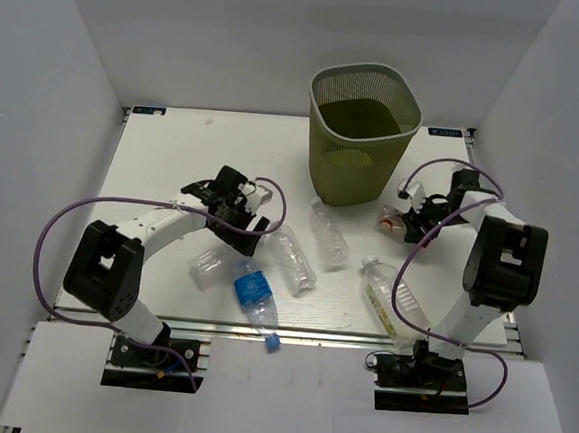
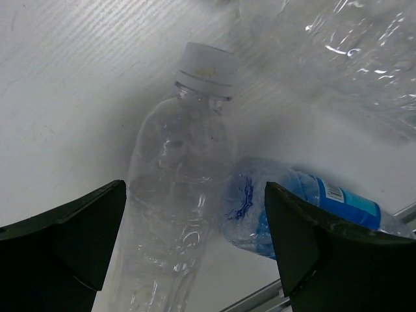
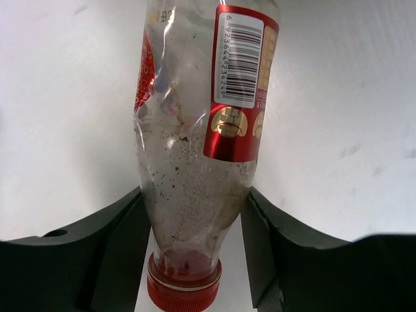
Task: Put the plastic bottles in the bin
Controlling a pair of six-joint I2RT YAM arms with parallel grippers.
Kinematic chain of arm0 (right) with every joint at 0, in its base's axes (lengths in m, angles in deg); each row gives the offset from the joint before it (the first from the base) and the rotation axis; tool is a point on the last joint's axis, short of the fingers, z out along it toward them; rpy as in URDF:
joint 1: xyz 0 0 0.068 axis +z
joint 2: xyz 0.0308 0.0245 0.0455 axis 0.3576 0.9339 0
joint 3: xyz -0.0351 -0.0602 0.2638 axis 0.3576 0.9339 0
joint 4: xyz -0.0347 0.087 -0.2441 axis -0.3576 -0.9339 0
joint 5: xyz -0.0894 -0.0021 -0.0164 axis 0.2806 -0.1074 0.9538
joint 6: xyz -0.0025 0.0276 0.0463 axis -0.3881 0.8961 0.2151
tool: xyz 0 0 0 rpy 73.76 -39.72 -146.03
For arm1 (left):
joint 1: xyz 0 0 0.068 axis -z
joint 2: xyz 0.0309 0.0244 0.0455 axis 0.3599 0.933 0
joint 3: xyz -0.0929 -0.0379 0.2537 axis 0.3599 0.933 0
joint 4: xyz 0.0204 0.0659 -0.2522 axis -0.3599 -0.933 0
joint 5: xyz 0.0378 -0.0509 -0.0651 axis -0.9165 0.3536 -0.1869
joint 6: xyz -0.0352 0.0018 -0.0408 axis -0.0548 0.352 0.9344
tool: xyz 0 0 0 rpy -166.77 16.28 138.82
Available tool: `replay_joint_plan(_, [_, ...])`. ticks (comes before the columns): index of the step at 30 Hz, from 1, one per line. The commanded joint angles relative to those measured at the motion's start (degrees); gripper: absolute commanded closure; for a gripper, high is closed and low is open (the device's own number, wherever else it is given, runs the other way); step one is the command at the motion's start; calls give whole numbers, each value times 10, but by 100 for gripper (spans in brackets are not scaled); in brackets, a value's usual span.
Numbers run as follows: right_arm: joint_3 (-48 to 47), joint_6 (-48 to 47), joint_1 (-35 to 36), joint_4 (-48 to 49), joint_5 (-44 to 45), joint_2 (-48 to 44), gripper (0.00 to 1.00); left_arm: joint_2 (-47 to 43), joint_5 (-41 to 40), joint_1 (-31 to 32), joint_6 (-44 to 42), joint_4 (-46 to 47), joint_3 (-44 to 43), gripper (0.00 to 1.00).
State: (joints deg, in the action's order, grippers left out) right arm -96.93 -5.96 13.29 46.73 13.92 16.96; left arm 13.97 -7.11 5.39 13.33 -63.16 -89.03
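Note:
The bin's rim is higher than the red-labelled bottle [image 1: 389,222], so my right gripper will go up, swing outward over the bin's opening [image 1: 364,116] and let go of the bottle.
The olive-green mesh bin [image 1: 361,132] stands at the back of the table. My right gripper [image 1: 409,223] is shut on the red-labelled bottle [image 1: 389,222], to the right of the bin's base. In the right wrist view both fingers [image 3: 117,240] press the bottle [image 3: 195,130] just above its red cap. My left gripper [image 1: 251,239] is open over a clear white-capped bottle [image 2: 188,162], which lies between its fingers [image 2: 78,227]. The blue-labelled bottle [image 2: 299,201] lies beside it; it also shows in the top view [image 1: 254,289]. Two clear bottles [image 1: 294,260] [image 1: 328,235] lie mid-table.
A larger bottle with a pale label [image 1: 391,297] lies near the front right, beside the right arm's base. A crushed clear bottle [image 1: 205,265] lies left of the blue one. The table's front edge [image 1: 291,329] runs just behind the blue cap [image 1: 273,343].

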Motion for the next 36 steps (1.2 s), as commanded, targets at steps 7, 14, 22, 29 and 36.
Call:
replay_joint_plan(7, [-79, -188, -88, -359, -184, -239, 100, 46, -112, 38, -5, -19, -20, 3])
replay_joint_plan(14, [-286, 86, -60, -262, -337, -277, 100, 64, -170, 56, 22, 26, 0, 7])
replay_joint_plan(22, [-482, 429, 101, -7, -257, -90, 100, 36, -165, 56, 33, 37, 0, 17])
replay_joint_plan(29, [-688, 539, 165, 22, -148, 95, 62, 7, -165, 56, 46, 32, 13, 14])
replay_joint_plan(36, [-547, 532, 154, 84, -114, 41, 10, -17, -165, 56, 68, 41, 24, 1])
